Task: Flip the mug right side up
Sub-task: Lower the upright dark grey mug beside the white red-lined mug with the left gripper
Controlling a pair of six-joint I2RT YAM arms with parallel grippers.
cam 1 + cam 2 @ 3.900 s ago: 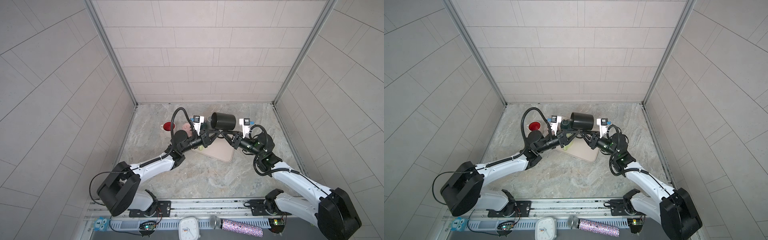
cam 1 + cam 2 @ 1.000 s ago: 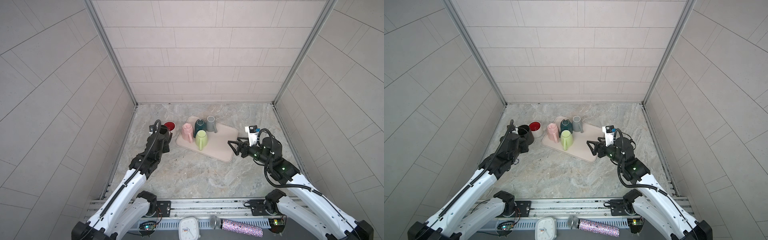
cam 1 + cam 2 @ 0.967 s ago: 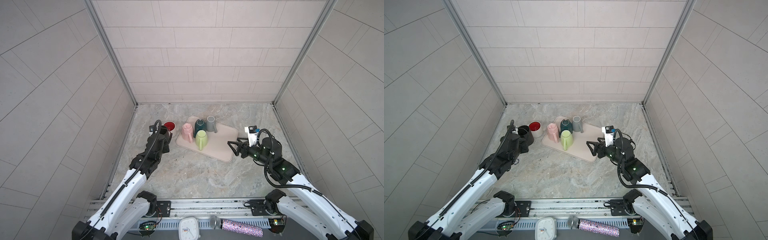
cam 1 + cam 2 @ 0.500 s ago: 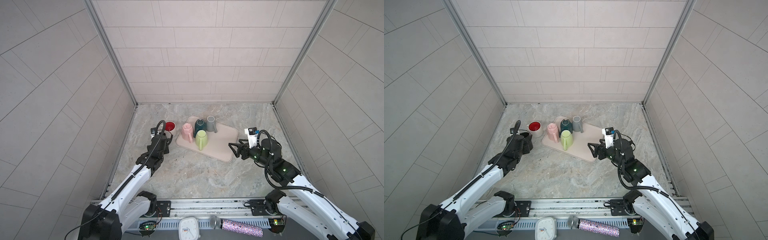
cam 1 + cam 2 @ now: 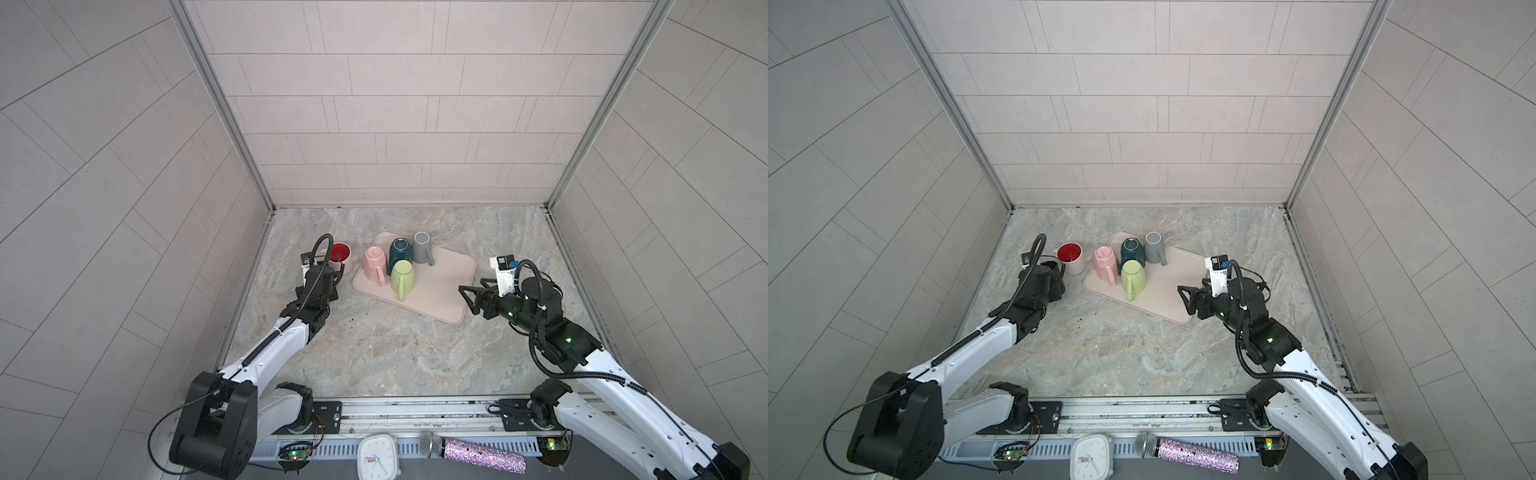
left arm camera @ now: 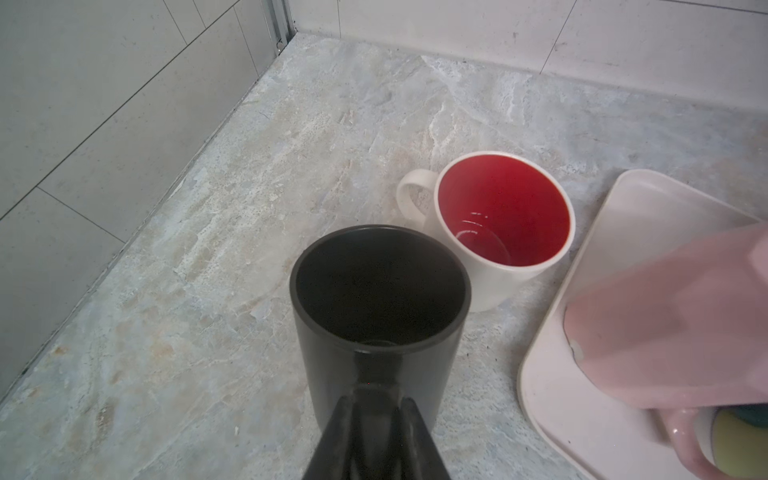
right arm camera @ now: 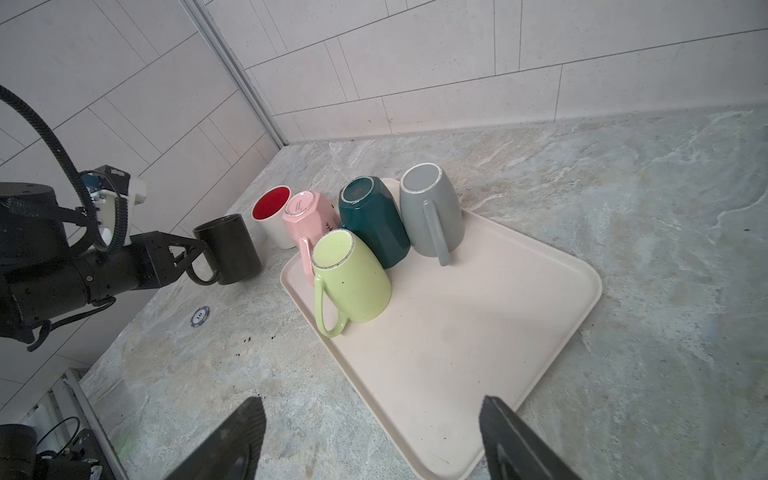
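Observation:
My left gripper brings the upright black mug outward to the bare counter (image 6: 356,205) beside the white mug next, then releases the black mug's handle.
The black mug (image 6: 380,299) stands mouth up on the stone counter, close beside a white mug with a red inside (image 6: 503,220). My left gripper (image 6: 376,401) is shut on the black mug's handle, as the right wrist view also shows (image 7: 195,249). In both top views the left wrist hides most of the black mug (image 5: 1054,272). My right gripper (image 7: 372,409) is open and holds nothing. It hovers over the near right corner of the beige tray (image 5: 440,286), with its tips (image 5: 467,297) pointing at the tray.
On the tray a pink mug (image 5: 375,264), a dark teal mug (image 5: 400,253), a grey mug (image 5: 423,249) and a green mug (image 5: 402,278) stand upside down. A poker chip (image 7: 200,316) lies on the counter. A clock (image 5: 378,457) and microphone (image 5: 473,455) lie at the front rail.
Earlier only the left gripper held the black mug, left of the tray. Now the left still holds it, upright by the red-lined mug. The right gripper has drawn back to the right.

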